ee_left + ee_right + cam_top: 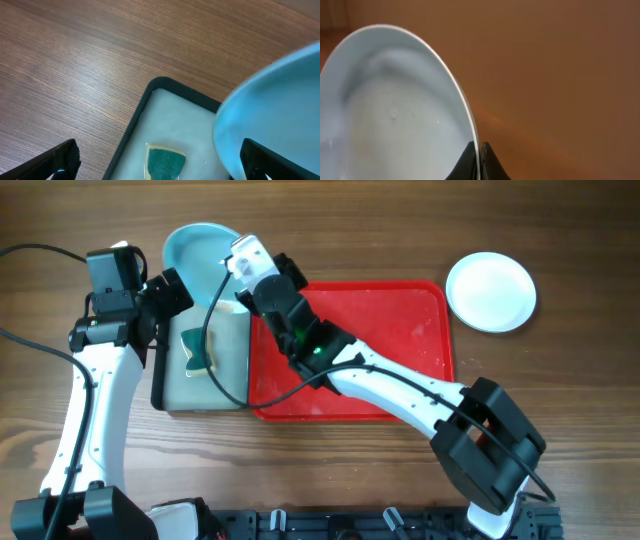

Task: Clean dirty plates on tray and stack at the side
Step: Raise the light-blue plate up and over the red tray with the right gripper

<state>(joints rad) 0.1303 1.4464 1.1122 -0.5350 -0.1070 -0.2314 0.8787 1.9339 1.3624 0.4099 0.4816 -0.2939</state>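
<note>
My right gripper should swing across to the white plate next, lower the light-blue plate onto it and let go, because the white plate is uncovered past the red tray.
My right gripper is shut on the rim of a pale light-blue plate and holds it tilted over the far end of the small black-rimmed tray. The right wrist view shows the fingers pinching the plate's edge. My left gripper is open and empty beside that plate, above the small tray; in its wrist view the plate is at the right, by the right finger. A white plate lies on the table at the right. The red tray holds no plate. I see no second blue plate.
A green and yellow sponge lies in the wet small tray and also shows in the left wrist view. The right arm crosses over the red tray. A black rail runs along the table's front edge.
</note>
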